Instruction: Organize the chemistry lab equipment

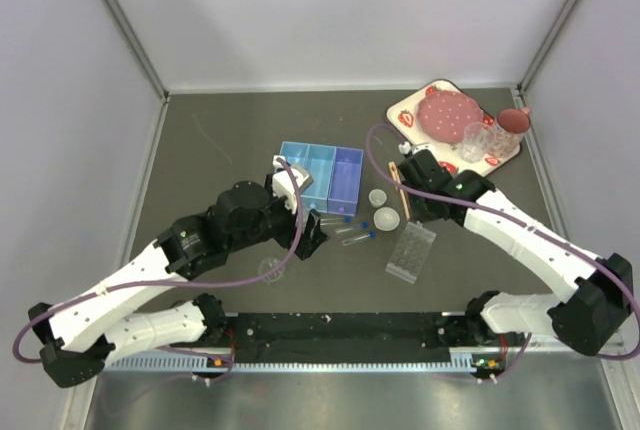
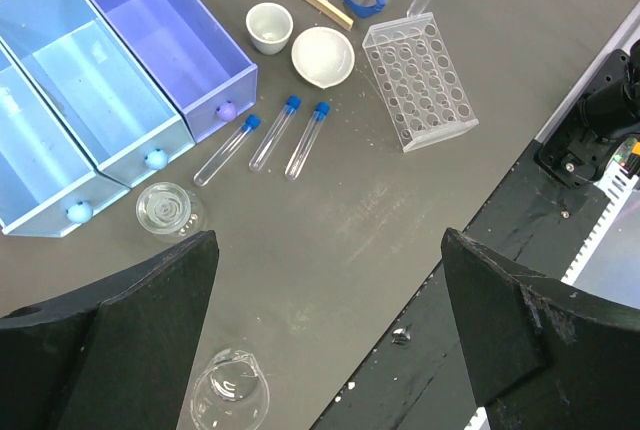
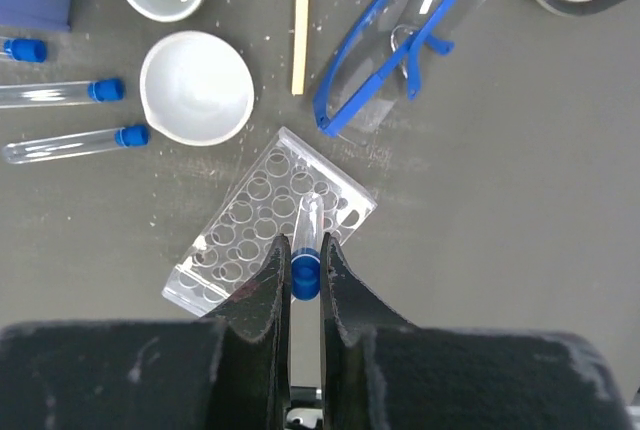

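Observation:
My right gripper shifts toward the dish next, lowers the tube into the rack's empty corner hole by the white dish (image 1: 409,230) below and releases it.
My right gripper (image 3: 305,262) is shut on a clear tube with a blue cap (image 3: 307,222) and holds it upright above the clear well rack (image 3: 232,245). The rack also shows in the top view (image 1: 411,252). Three more blue-capped tubes (image 2: 275,134) lie on the table beside the rack (image 2: 418,80). Two white round dishes (image 3: 196,87) sit near thin wooden tongs (image 3: 299,20). My left gripper (image 2: 330,340) is open and empty above the table. A small clear dish (image 2: 230,396) lies by its left finger, and another clear dish (image 2: 168,210) sits further off.
Light blue and purple bins (image 1: 320,175) stand left of the tubes. Blue safety glasses (image 3: 400,40) lie by the tongs. The strawberry-print tray (image 1: 505,160) with a pink plate and glasses sits at the back right. The black front rail (image 1: 340,335) runs along the near edge.

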